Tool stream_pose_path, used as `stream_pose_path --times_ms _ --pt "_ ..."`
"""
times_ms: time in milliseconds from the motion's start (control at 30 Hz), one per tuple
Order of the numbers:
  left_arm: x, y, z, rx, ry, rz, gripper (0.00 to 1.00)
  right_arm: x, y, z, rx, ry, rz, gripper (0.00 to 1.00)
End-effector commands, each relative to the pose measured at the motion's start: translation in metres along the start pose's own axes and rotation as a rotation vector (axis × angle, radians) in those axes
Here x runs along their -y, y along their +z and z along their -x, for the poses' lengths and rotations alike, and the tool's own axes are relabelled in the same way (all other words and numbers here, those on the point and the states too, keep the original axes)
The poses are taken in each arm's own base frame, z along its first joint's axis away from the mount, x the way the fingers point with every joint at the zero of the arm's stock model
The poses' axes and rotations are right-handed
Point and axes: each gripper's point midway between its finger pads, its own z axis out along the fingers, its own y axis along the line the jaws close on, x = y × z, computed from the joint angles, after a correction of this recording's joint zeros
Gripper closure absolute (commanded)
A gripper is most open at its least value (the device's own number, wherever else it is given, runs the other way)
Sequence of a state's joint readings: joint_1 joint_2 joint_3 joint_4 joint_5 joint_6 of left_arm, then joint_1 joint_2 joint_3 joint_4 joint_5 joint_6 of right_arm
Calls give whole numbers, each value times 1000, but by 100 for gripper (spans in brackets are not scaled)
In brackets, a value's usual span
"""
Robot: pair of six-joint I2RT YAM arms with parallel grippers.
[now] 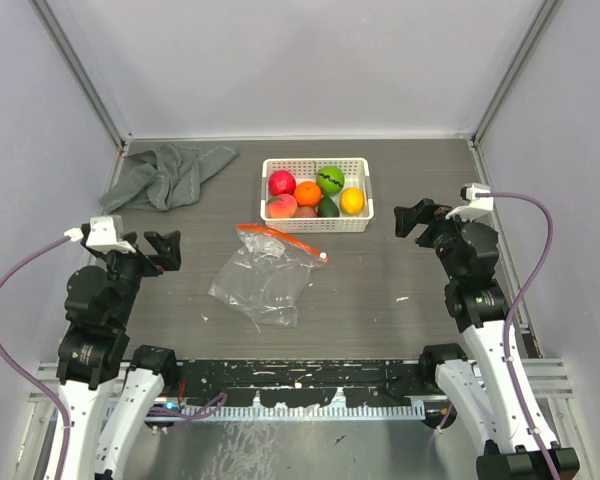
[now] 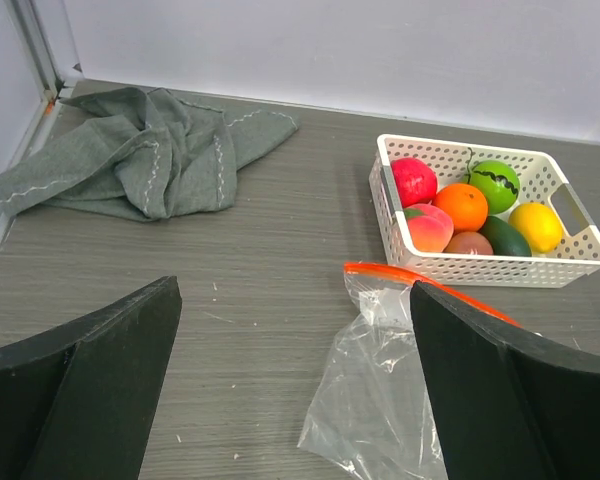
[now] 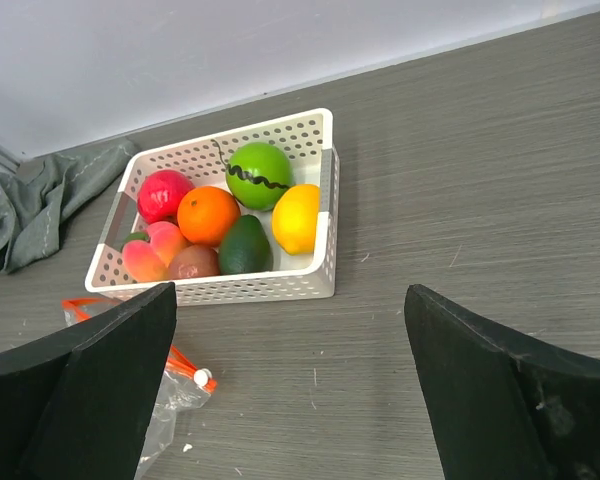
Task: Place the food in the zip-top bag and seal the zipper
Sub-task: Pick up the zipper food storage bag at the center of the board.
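The zipper's slider end (image 1: 319, 254) (image 3: 194, 372), the nearest one, lies below and to the gripper's left in the top view. My right gripper moves across and down onto it next.
Several toy fruits (image 1: 307, 192) lie in a white lattice basket (image 1: 315, 223): red, orange, green, yellow, peach, dark green and brown; they also show in the left wrist view (image 2: 465, 206) and the right wrist view (image 3: 210, 215). The clear zip-top bag (image 1: 263, 280) lies flat just in front of the basket, and shows in the left wrist view (image 2: 375, 385). Its orange-red zipper (image 1: 280, 238) faces the basket, with the white slider end (image 3: 202, 377) at the right. My left gripper (image 1: 166, 250) is open and empty, left of the bag. My right gripper (image 1: 412, 218) is open and empty, right of the basket.
A crumpled grey cloth (image 1: 165, 172) lies at the back left, also in the left wrist view (image 2: 140, 150). Grey walls enclose the table on three sides. The arms' bases stand at the near edge.
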State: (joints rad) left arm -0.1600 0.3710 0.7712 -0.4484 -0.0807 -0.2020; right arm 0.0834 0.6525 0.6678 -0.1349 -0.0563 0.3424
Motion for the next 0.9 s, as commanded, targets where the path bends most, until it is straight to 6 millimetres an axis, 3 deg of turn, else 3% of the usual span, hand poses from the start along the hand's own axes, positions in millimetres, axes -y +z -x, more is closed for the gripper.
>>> stream_pose_path --times_ms 0,333,633,867 --pt "7 2 7 15 -17 -28 2 -12 -1 19 68 -9 51 0" --pt "22 4 -1 -71 -107 -83 2 -29 4 10 28 7 151 0" --pt "52 14 -50 -325 -297 -176 2 -58 17 -22 -125 29 342 0" --pt "63 27 -99 -529 -416 -177 2 -97 23 -71 -296 1 500 0"
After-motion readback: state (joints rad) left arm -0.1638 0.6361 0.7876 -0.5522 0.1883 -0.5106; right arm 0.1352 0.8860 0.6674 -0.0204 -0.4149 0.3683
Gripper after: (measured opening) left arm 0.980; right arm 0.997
